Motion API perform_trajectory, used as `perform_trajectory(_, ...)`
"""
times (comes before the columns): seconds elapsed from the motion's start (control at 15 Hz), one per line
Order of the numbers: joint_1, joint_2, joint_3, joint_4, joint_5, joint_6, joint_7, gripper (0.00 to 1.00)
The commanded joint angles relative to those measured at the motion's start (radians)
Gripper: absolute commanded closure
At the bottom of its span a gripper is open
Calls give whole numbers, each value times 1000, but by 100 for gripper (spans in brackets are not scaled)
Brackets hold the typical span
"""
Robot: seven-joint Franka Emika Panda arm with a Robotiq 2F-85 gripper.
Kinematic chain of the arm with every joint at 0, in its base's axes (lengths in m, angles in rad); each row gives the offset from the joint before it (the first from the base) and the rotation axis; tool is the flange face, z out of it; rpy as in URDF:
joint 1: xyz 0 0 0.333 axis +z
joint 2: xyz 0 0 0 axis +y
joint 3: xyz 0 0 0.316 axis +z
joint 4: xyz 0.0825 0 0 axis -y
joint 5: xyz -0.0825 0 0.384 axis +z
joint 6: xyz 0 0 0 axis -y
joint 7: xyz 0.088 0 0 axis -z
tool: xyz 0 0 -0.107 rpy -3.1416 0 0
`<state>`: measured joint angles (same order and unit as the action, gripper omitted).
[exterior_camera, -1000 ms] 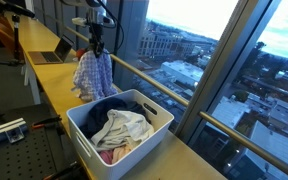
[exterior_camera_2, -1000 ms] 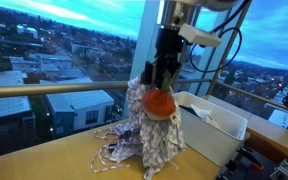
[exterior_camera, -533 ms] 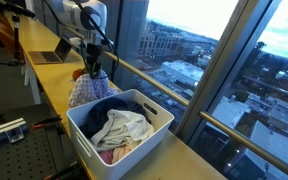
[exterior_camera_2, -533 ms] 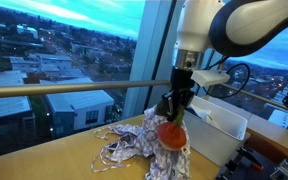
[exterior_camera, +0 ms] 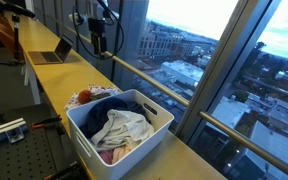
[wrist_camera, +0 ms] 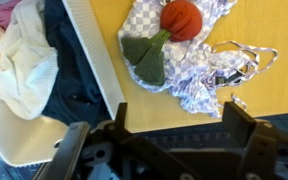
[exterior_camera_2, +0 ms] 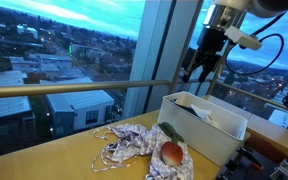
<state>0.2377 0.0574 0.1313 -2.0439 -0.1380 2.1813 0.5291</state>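
I should move my gripper from above the checked garment over the white bin, down onto the dark blue garment [exterior_camera: 101,108] [wrist_camera: 72,68] beside the cream cloth.
My gripper [exterior_camera: 99,45] hangs open and empty high above the wooden counter, close to the window; an exterior view shows it [exterior_camera_2: 196,70] above the bin's far side. In the wrist view the gripper [wrist_camera: 176,115] looks down with both fingers spread and nothing between them. Below it a checked purple-and-white garment [wrist_camera: 199,55] lies crumpled on the counter, with a red round patch [wrist_camera: 182,18] and a green leaf shape on it. The garment [exterior_camera_2: 139,145] rests right beside the white bin [exterior_camera_2: 222,135], and it lies in plain view on the counter.
The white bin holds dark blue, cream and pink clothes [exterior_camera: 119,125]. An open laptop [exterior_camera: 56,52] stands farther along the counter [exterior_camera: 54,85]. A metal railing [exterior_camera_2: 64,90] and tall window glass run along the counter's far edge.
The gripper opened and let go of the checked garment, which dropped and settled on the counter beside the bin. The gripper then rose well clear of it.
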Motion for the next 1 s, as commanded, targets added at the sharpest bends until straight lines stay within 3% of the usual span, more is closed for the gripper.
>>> perform_trajectory(0.0,-75,-141,-30,-100,-9,3,-64,0)
perform_trajectory(0.2,-152,-158,-66,-138,-22,42,-147,0)
perform_trajectory(0.4,-213,-92,-107,-130,-16,100,-233,0)
perform_trajectory(0.93,-280,248,-153,-14,112,278,-416,0)
